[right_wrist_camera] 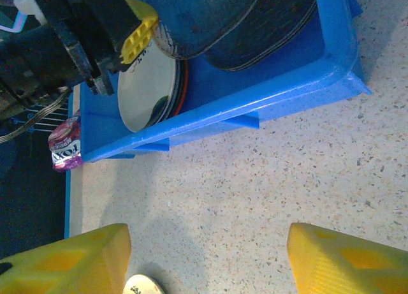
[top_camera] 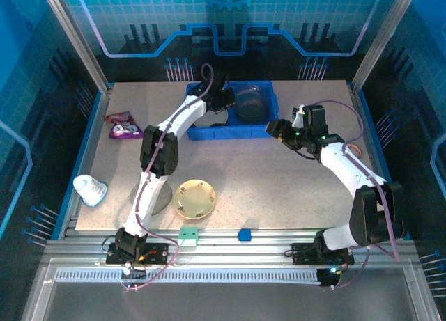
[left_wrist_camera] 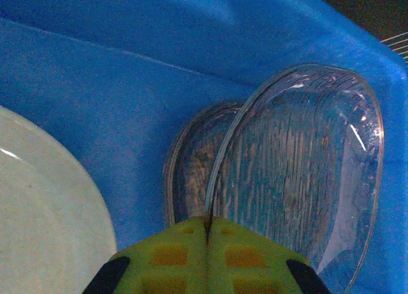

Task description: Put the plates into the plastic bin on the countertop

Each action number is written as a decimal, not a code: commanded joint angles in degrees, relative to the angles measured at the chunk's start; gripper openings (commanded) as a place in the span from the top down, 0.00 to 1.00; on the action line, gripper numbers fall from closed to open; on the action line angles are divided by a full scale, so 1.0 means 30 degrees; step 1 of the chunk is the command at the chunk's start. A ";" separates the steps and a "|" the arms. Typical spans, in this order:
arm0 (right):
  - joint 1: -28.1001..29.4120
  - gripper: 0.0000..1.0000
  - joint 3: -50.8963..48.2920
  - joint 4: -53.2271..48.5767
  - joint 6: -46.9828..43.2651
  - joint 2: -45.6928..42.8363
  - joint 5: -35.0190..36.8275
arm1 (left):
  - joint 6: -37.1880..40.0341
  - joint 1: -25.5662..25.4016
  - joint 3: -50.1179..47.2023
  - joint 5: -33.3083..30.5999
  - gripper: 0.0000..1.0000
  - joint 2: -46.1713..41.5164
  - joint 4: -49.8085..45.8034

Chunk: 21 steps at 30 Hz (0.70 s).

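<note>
The held plate still leans over the second smoky plate [top_camera: 251,106] [left_wrist_camera: 193,161]. My left gripper next needs to lower the tilted rim down toward that one and let it go.
The blue plastic bin [top_camera: 268,129] stands at the back of the countertop [top_camera: 279,189]. Inside it, my left gripper [left_wrist_camera: 208,227] is shut on the rim of a smoky translucent plate [left_wrist_camera: 299,173], held tilted over a second smoky plate [left_wrist_camera: 191,173]. A white plate [left_wrist_camera: 44,224] lies in the bin's left half. From above, the left gripper [top_camera: 221,98] is over the bin beside the smoky plate [top_camera: 249,102]. My right gripper [top_camera: 282,131] hovers open over bare countertop just right of the bin; its fingers [right_wrist_camera: 64,262] hold nothing. A cream floral plate [top_camera: 195,198] lies near the front.
A purple snack packet [top_camera: 124,126] lies at the left. A white and blue object [top_camera: 90,190] sits near the front left edge. A brown plate edge [top_camera: 354,149] peeks out behind the right arm. Small green [top_camera: 188,234] and blue [top_camera: 244,234] blocks sit on the front rail.
</note>
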 commanded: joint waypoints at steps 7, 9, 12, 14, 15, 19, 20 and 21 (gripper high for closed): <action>-0.0358 0.33 0.0437 -0.0618 -0.0404 0.0031 -0.0578 | -0.0730 -0.0506 0.1557 -0.0712 1.00 0.1147 -0.0843; -0.0328 0.32 0.0478 -0.0647 -0.0410 0.0031 -0.0626 | -0.0613 -0.0507 0.1542 -0.0807 0.89 0.1088 -0.0961; -0.0236 0.31 0.0685 -0.0817 -0.0480 0.0090 -0.0610 | -0.0342 -0.0511 0.1613 -0.0867 0.68 0.0944 -0.1023; -0.0140 0.31 0.0852 -0.0940 -0.0548 0.0152 -0.0584 | -0.0161 -0.0511 0.1671 -0.0896 0.57 0.0839 -0.1063; -0.0094 0.31 0.0945 -0.1015 -0.0557 0.0163 -0.0532 | -0.0050 -0.0498 0.1747 -0.0925 0.49 0.0797 -0.1162; 0.0104 0.31 0.1225 -0.1171 -0.0634 0.0347 -0.0312 | 0.0490 -0.0459 0.1768 -0.1083 0.32 0.0379 -0.1316; 0.0145 0.31 0.1362 -0.1276 -0.0668 0.0385 -0.0225 | 0.0663 -0.0482 0.1745 -0.1126 0.28 0.0190 -0.1334; 0.0212 0.31 0.1427 -0.1379 -0.0710 0.0427 -0.0181 | 0.0894 -0.0480 0.1677 -0.1148 0.24 -0.0024 -0.1303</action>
